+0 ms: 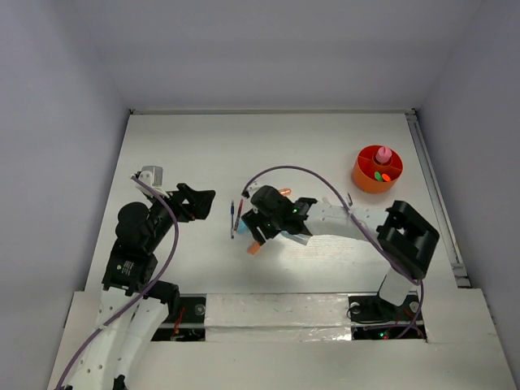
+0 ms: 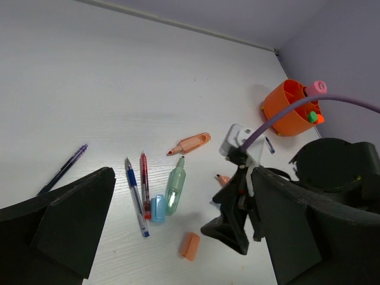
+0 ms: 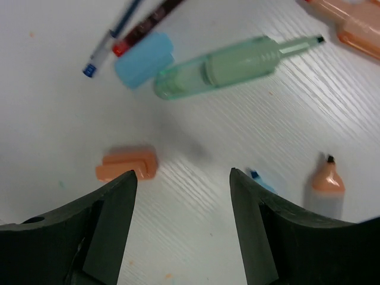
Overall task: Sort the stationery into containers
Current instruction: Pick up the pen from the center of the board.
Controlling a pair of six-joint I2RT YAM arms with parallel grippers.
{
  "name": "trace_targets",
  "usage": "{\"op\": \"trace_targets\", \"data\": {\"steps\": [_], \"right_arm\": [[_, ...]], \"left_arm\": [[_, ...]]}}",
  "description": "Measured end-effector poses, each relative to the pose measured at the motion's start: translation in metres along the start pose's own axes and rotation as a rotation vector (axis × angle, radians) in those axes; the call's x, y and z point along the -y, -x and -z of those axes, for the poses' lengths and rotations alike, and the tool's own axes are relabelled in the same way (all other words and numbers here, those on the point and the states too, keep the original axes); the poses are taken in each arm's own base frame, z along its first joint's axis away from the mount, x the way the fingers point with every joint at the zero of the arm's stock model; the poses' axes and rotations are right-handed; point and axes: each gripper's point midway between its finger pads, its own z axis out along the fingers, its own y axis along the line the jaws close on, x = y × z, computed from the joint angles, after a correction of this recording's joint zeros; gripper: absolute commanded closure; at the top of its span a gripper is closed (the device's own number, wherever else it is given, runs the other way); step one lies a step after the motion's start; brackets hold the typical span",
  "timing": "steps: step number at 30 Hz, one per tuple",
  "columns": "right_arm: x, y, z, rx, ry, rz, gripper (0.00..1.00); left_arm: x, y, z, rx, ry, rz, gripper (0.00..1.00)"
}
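Note:
The uncapped orange marker lies loose beside my finger, so I will next move my right gripper toward it, turning and going down over the marker's body (image 3: 326, 190).
The stationery lies loose on the white table. A green highlighter (image 3: 225, 66) rests uncapped next to a light blue cap (image 3: 143, 59), a blue pen (image 2: 136, 196) and a red pen (image 2: 144, 184). An orange cap (image 3: 126, 164) lies just off my right gripper's left fingertip. My right gripper (image 3: 183, 175) hovers open over bare table, holding nothing. An uncapped orange marker (image 3: 326, 187) and a light blue tip (image 3: 261, 181) sit by its right finger. My left gripper (image 2: 183, 172) stands wide open and empty, left of the pens. The orange container (image 1: 376, 169) at the far right holds a pink-topped item and green and orange caps.
An orange highlighter (image 2: 191, 143) lies beyond the green one, and a purple pen (image 2: 63, 169) lies apart to the left. The right arm's purple cable (image 1: 309, 173) arcs over the table's middle. Walls close in on the table (image 1: 203, 146) at the back and both sides.

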Motion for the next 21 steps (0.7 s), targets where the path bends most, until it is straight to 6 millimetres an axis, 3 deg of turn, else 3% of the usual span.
{"op": "trace_targets", "data": {"steps": [2, 5, 9, 11, 14, 21], "right_arm": [[0.012, -0.007, 0.013, 0.001, -0.033, -0.018, 0.35], [0.047, -0.004, 0.023, 0.027, -0.098, -0.079, 0.39], [0.099, -0.009, 0.027, 0.024, -0.193, -0.166, 0.39], [0.114, -0.016, 0.026, 0.007, -0.225, -0.185, 0.39], [0.124, -0.025, 0.022, -0.028, -0.242, -0.194, 0.38], [0.123, -0.043, 0.005, -0.112, -0.231, -0.180, 0.41]], "left_arm": [[0.000, 0.000, 0.000, -0.001, -0.002, 0.001, 0.01], [0.001, -0.001, 0.000, -0.003, -0.004, 0.002, 0.01], [0.001, -0.001, 0.000, -0.003, -0.005, 0.002, 0.01], [0.001, -0.001, 0.000, -0.003, -0.005, 0.002, 0.01], [0.001, -0.001, 0.000, -0.003, -0.005, 0.002, 0.01], [0.001, -0.001, 0.000, -0.006, -0.008, 0.002, 0.01]]}}
